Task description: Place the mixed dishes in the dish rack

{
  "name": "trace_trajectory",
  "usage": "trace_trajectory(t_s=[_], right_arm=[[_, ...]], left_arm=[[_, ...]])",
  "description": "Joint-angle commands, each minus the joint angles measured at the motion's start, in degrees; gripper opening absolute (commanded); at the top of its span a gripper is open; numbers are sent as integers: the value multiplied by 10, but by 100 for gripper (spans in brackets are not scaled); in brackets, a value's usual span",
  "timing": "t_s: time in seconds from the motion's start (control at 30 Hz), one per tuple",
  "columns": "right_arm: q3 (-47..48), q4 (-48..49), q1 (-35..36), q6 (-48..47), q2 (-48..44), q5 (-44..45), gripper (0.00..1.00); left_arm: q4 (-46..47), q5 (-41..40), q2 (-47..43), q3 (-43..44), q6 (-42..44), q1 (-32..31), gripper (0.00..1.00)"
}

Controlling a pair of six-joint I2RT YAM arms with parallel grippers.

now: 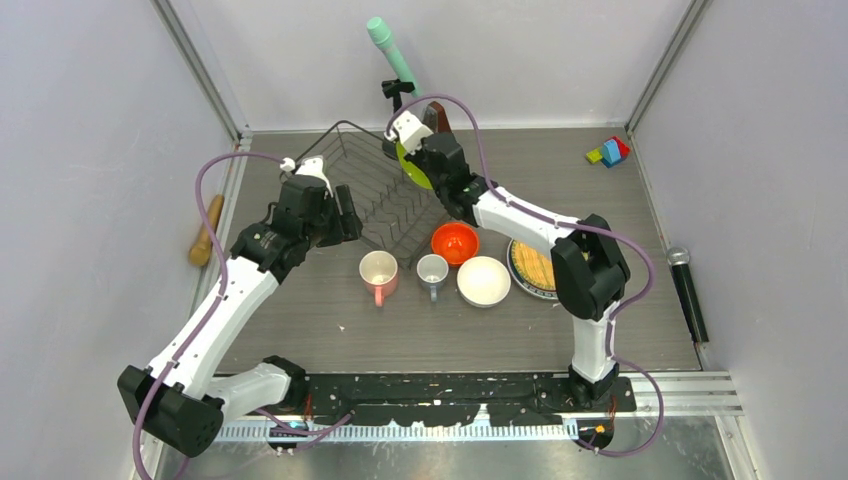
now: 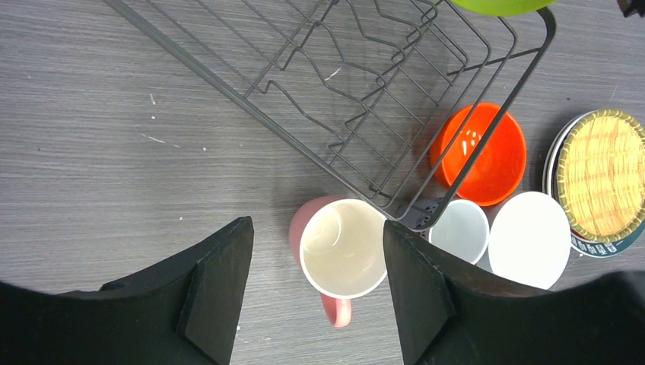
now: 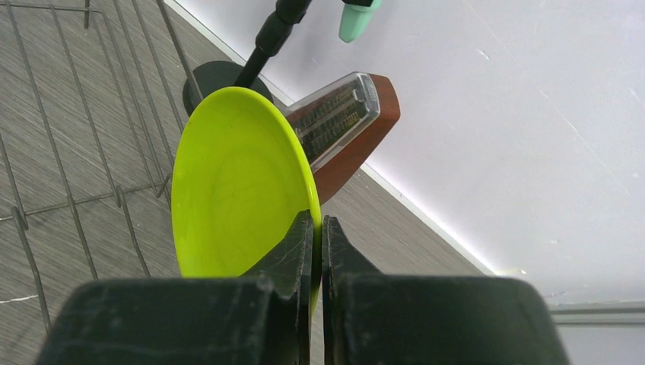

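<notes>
The robot needs to lower its right gripper to set the lime-green plate (image 1: 414, 170), already on edge, between the rack's wires and let go of the plate's rim, because the wires are below the gripper.
The dark wire dish rack (image 1: 385, 195) stands at the table's back middle. My right gripper (image 1: 420, 152) is shut on the rim of the lime-green plate (image 1: 414, 170) and holds it on edge over the rack's far right side; the wrist view shows its fingers (image 3: 317, 224) pinching the plate (image 3: 236, 190). My left gripper (image 2: 317, 228) is open and empty above the pink mug (image 2: 342, 247), at the rack's near corner (image 2: 411, 217). The grey-blue mug (image 1: 432, 270), orange-red bowl (image 1: 455, 242), white bowl (image 1: 484, 281) and the tan plate (image 1: 532, 265), stacked on the teal-rimmed plate (image 2: 601, 247), sit in front of the rack.
A brown metronome-like box (image 3: 346, 129) and a black stand (image 3: 209, 80) with a teal microphone (image 1: 390, 50) are just behind the rack. A wooden tool (image 1: 207, 232) lies at the left edge, coloured blocks (image 1: 608, 152) at the back right, and a black microphone (image 1: 687, 292) at the right.
</notes>
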Motion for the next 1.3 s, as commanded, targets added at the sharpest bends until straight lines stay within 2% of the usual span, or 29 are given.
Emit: trace_trajectory(t_s=[0.0, 0.3, 0.47, 0.5, 0.57, 0.6, 0.7, 0.73, 0.8, 0.87, 1.07, 1.27], right_arm=[[5, 58, 7, -40, 12, 4, 0], [-19, 95, 30, -82, 36, 20, 0], [-26, 91, 35, -70, 39, 24, 1], [-28, 90, 35, -61, 39, 23, 4], [-32, 93, 35, -52, 39, 21, 17], [-32, 91, 35, -49, 39, 15, 28], [-29, 88, 35, -35, 40, 15, 45], [-27, 87, 35, -29, 39, 16, 57], [-28, 84, 35, -13, 32, 14, 70], [-28, 80, 35, 0, 22, 10, 78], [-28, 26, 31, 66, -30, -17, 84], [-72, -26, 20, 156, -132, -48, 85]], left_arm=[[18, 19, -5, 5, 17, 2, 66], [15, 26, 8, 9, 21, 2, 66], [15, 26, 8, 8, 21, 2, 67], [15, 25, 7, 8, 21, 2, 67], [16, 24, 7, 7, 21, 2, 67], [16, 24, 6, 7, 22, 2, 67], [13, 15, 6, 6, 15, 2, 68], [13, 15, 5, 6, 15, 2, 68], [12, 17, 6, 7, 15, 2, 68], [12, 19, 6, 8, 15, 2, 69], [10, 41, 5, 12, 24, 2, 69], [32, 116, 2, 5, 47, 2, 71]])
